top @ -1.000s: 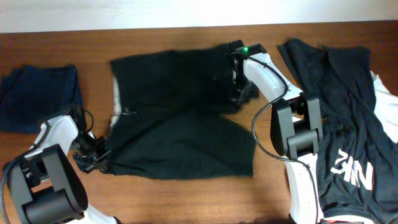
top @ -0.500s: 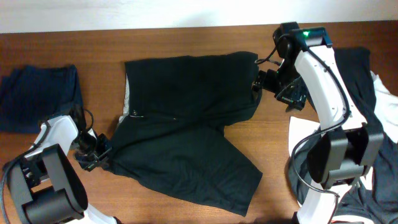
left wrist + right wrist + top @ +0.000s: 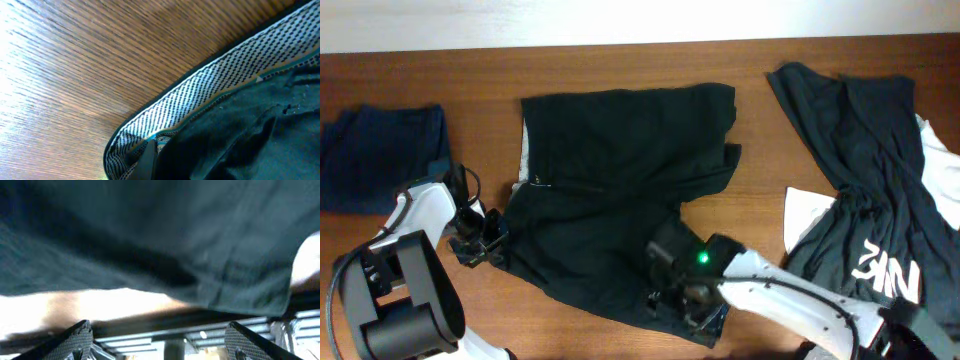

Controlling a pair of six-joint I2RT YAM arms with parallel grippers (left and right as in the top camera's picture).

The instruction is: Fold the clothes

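My left gripper should next lift the waistband corner it is holding, carry it outward over the waistband's middle (image 3: 520, 194), then release it from above so that it drops, because the near leg is unfolded.
The black shorts (image 3: 620, 170) lie spread in the middle of the table, one leg running toward the near edge. My left gripper (image 3: 480, 240) is shut on their left waistband corner. The left wrist view shows the white dotted waistband lining (image 3: 210, 85) and one dark finger (image 3: 150, 160) against it. My right gripper (image 3: 688, 305) hovers open over the near leg's hem. In the right wrist view its two fingertips (image 3: 75, 340) stand wide apart, with black fabric (image 3: 150, 230) above and nothing between them. A second black garment with white lettering (image 3: 880, 200) lies at the right.
A folded dark blue garment (image 3: 380, 155) sits at the far left. A white cloth (image 3: 808, 215) pokes out from under the right-hand garment. The table's near edge is close under the right gripper.
My right gripper let go of the shorts' far right edge, opened, and swung down to the near leg hem. The left gripper kept its hold and shifted slightly right.
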